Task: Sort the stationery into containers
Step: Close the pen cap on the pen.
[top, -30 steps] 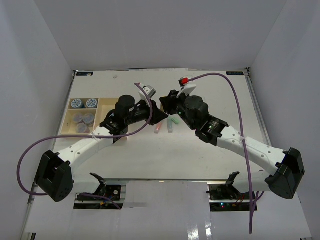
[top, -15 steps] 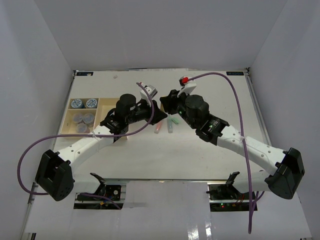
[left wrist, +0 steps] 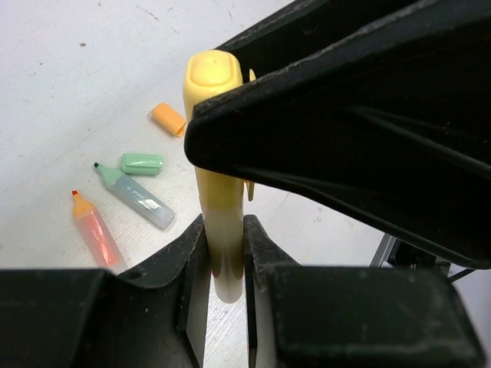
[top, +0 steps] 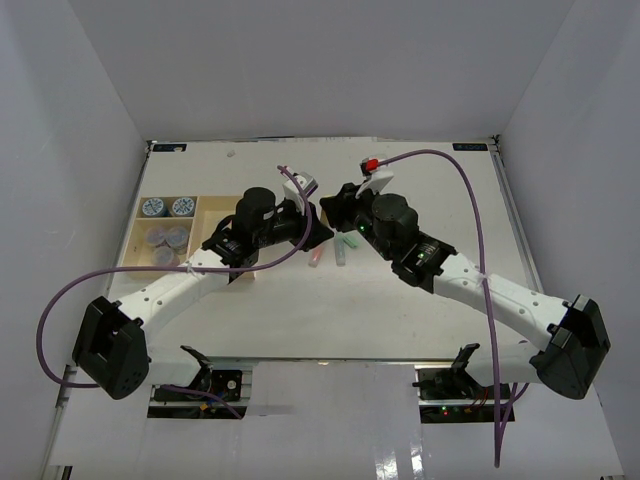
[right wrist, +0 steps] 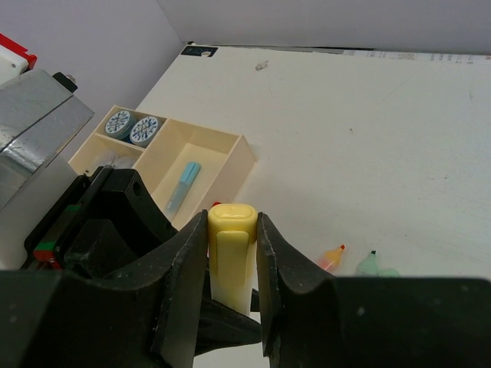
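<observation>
Next, my left gripper will go left in the top view and lower into the tray's large section (top: 217, 212) to release the highlighter, since the blue stick lies there.
A yellow highlighter (left wrist: 217, 192) hangs above the table, gripped from both ends. My left gripper (left wrist: 224, 228) is shut on its pale body. My right gripper (right wrist: 232, 230) is shut on its yellow cap (right wrist: 232, 244). In the top view the two grippers meet nose to nose, left gripper (top: 318, 228) and right gripper (top: 335, 215). The beige tray (top: 135, 225) lies to the left, holding two blue-lidded jars (top: 166, 207), grey-purple jars (top: 165, 240) and a blue stick (right wrist: 182, 186).
On the table under the grippers lie an uncapped orange-tipped highlighter (left wrist: 96, 230), an uncapped green-tipped one (left wrist: 136, 197), a loose green cap (left wrist: 142, 163) and a loose orange cap (left wrist: 168, 119). A purple cable loops beside each arm.
Both arms have come down a little. Both grips on the yellow highlighter stay as they were.
</observation>
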Motion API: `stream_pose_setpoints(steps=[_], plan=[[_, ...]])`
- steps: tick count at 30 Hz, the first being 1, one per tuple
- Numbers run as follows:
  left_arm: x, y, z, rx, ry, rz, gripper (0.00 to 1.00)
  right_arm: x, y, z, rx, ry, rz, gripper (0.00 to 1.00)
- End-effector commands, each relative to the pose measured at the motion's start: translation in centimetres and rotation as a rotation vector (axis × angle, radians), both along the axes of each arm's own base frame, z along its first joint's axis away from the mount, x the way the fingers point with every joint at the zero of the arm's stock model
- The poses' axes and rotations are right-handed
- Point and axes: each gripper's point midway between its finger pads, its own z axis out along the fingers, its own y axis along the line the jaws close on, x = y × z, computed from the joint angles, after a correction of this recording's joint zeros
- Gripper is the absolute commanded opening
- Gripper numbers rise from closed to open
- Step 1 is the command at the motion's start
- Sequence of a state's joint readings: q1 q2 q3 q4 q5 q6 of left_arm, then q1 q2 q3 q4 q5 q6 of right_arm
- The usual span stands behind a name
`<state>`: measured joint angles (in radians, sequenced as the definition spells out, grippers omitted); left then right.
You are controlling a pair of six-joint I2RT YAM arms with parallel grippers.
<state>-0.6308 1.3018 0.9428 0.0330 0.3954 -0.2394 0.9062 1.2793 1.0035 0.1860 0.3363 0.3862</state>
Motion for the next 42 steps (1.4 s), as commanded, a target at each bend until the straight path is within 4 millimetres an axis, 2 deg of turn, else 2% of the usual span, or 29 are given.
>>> stream_pose_setpoints(steps=[1,7,11,15,16,19,21,22,23,25,29,30,32,33,35,36,40,42], plan=[[1.9,1.8,22.4,-0.41,-0.599,0.124,0.15,-9.5,-2.3,-17.6,-0.449,0.483,0.254,0.08],[1.9,2.1,23.6,-0.426,-0.631,0.127,0.15,-10.1,-2.3,-18.3,-0.469,0.51,0.273,0.08],[1.8,1.8,21.9,-0.391,-0.595,0.108,0.17,-9.5,-2.3,-17.5,-0.461,0.481,0.251,0.08],[1.4,1.6,18.4,-0.33,-0.522,0.08,0.19,-8.2,-2.1,-15.0,-0.426,0.413,0.213,0.09],[1.1,1.7,16.9,-0.305,-0.49,0.073,0.19,-7.7,-2.0,-14.2,-0.417,0.389,0.195,0.09],[0.3,1.7,14.7,-0.273,-0.431,0.046,0.19,-6.4,-1.6,-12.1,-0.393,0.33,0.16,0.11],[-0.6,1.5,12.1,-0.25,-0.369,0.011,0.19,-5.6,-1.1,-10.7,-0.372,0.294,0.145,0.14],[-0.9,1.5,12.1,-0.253,-0.362,0.002,0.19,-5.5,-1.1,-10.7,-0.373,0.289,0.14,0.15],[-1.2,1.5,11.1,-0.244,-0.337,-0.011,0.19,-5.0,-0.7,-10.0,-0.355,0.272,0.135,0.17],[-1.8,1.5,10.2,-0.245,-0.304,-0.019,0.19,-4.4,-0.3,-9.0,-0.341,0.25,0.124,0.2],[-2.5,1.7,8.3,-0.237,-0.246,-0.025,0.19,-2.8,0.7,-6.4,-0.302,0.186,0.105,0.33],[-2.6,1.7,7.6,-0.23,-0.228,-0.025,0.19,-2.2,1.2,-4.7,-0.278,0.154,0.103,0.35],[-2.7,1.8,6.9,-0.224,-0.208,-0.021,0.19,-1.5,1.6,-3.6,-0.271,0.131,0.096,0.4],[-2.7,1.8,6.2,-0.214,-0.192,-0.017,0.19,-0.9,1.9,-1.8,-0.248,0.102,0.091,0.43],[-2.7,1.9,5.7,-0.208,-0.177,-0.009,0.19,-0.1,2.1,-0.6,-0.247,0.072,0.077,0.5],[-2.7,1.9,5.2,-0.201,-0.164,-0.008,0.19,0.3,2.3,0.8,-0.231,0.048,0.067,0.52],[-2.8,2.0,4.6,-0.187,-0.142,-0.005,0.2,2.4,1.5,2.4,-0.222,0.019,0.015,0.57],[-2.9,2.1,4.4,-0.18,-0.133,-0.003,0.19,3.1,1.2,3.0,-0.214,0.012,0.002,0.63]])
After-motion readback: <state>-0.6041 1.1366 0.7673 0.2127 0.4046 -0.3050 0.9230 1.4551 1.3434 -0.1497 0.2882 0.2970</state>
